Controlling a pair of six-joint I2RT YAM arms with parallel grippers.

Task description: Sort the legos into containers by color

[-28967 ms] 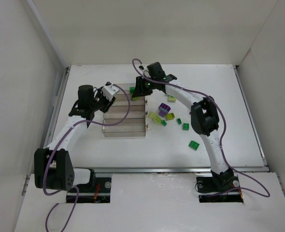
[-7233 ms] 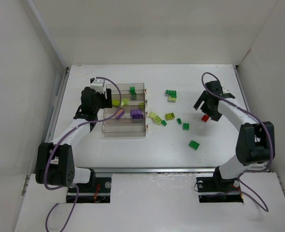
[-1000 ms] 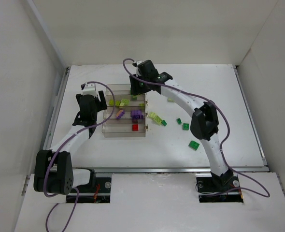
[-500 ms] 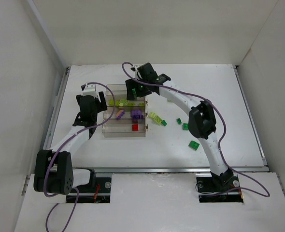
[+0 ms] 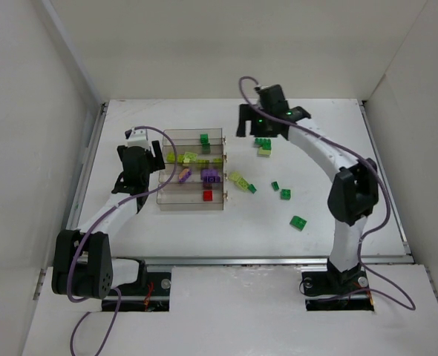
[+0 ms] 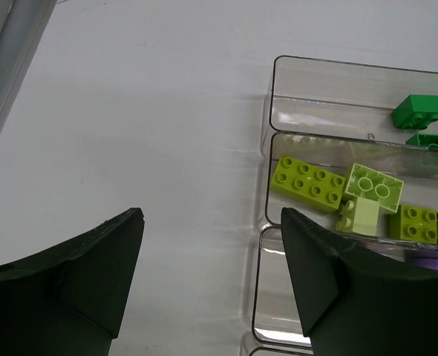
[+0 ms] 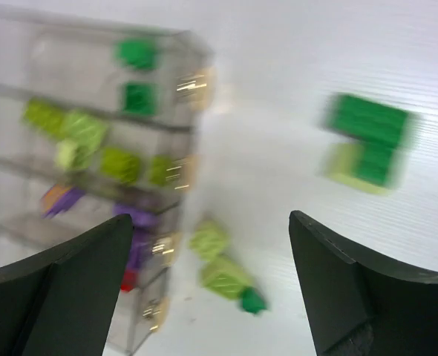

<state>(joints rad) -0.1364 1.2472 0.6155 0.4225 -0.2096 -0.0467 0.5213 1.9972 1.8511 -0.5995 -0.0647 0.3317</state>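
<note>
The robot's right gripper is going to shift over to the right in the top view next and go down to the stack below, onto its near green brick (image 5: pixel 266 145) (image 7: pixel 373 162), which sticks out.
The containers (image 5: pixel 162 194) are a clear tray of narrow bins left of the table's middle. The far bin holds green legos (image 5: pixel 204 139), the second yellow-green legos (image 5: pixel 182 157), the third purple ones (image 5: pixel 210 176), the nearest a red one (image 5: pixel 208 195). My right gripper (image 5: pixel 252 127) hangs open and empty just right of the tray's far end, above a green and yellow-green stack (image 5: pixel 263 144). The right wrist view is blurred and shows my right gripper (image 7: pixel 211 221), that stack (image 7: pixel 367 137) and the tray (image 7: pixel 26 44). My left gripper (image 6: pixel 211 215) stands open just left of the tray.
Loose legos lie right of the tray: a yellow-green pair (image 5: pixel 239 180), three small green ones (image 5: pixel 275 185) (image 5: pixel 285 194) and a green brick (image 5: pixel 298 222) nearer the front. White walls close in the table on three sides.
My right arm has swung from over the tray's far bin out to the right, to above the green stack. The left arm has also moved, and its gripper has opened.
</note>
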